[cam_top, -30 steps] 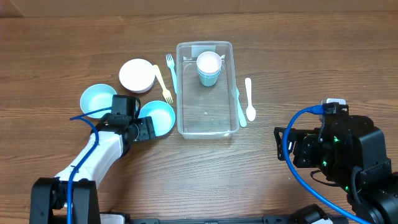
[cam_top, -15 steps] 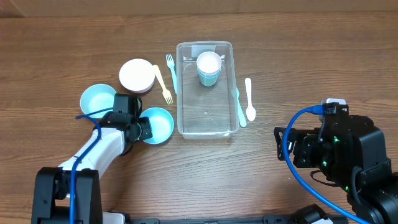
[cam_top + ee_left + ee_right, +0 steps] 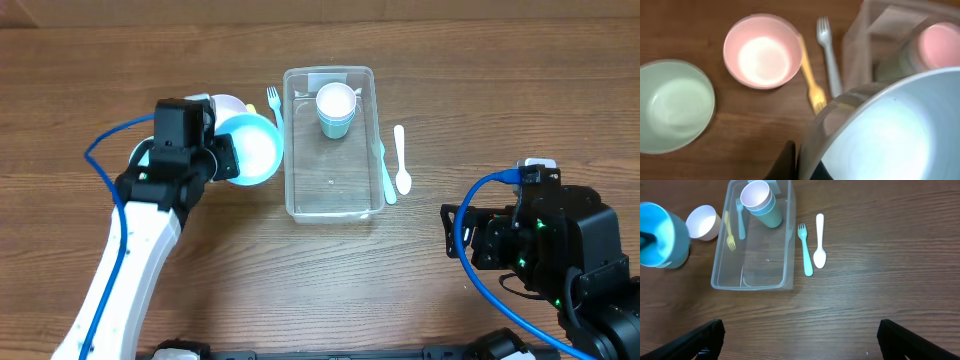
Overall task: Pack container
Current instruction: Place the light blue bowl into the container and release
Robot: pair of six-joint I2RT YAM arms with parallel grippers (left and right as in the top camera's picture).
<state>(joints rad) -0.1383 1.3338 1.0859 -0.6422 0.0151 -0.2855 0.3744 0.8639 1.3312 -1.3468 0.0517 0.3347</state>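
Observation:
The bowl needs to go over the container's side next in my left gripper, which should then lower it onto the container's bottom [image 3: 333,175], short of the stacked cups.
The container [image 3: 330,190] is a clear rectangular bin at mid-table, with stacked light-blue cups [image 3: 336,108] at its far end. My left gripper [image 3: 228,158] is shut on the rim of a light-blue bowl [image 3: 253,150], held above the table just left of the container. In the left wrist view the bowl [image 3: 890,130] fills the lower right, with my left gripper [image 3: 800,162] pinching its rim and the container [image 3: 860,45] wall beyond. My right gripper [image 3: 800,340] stands wide open over bare wood, well short of the container [image 3: 765,265].
A white bowl [image 3: 222,104] and a second light-blue bowl [image 3: 140,155] lie partly under the left arm. A blue fork [image 3: 272,100] and a yellow fork [image 3: 810,75] lie left of the container. Another blue fork [image 3: 384,178] and a white spoon [image 3: 401,160] lie to its right.
My left gripper closed on the light-blue bowl's rim, then lifted it and carried it toward the far side. The right arm has not moved.

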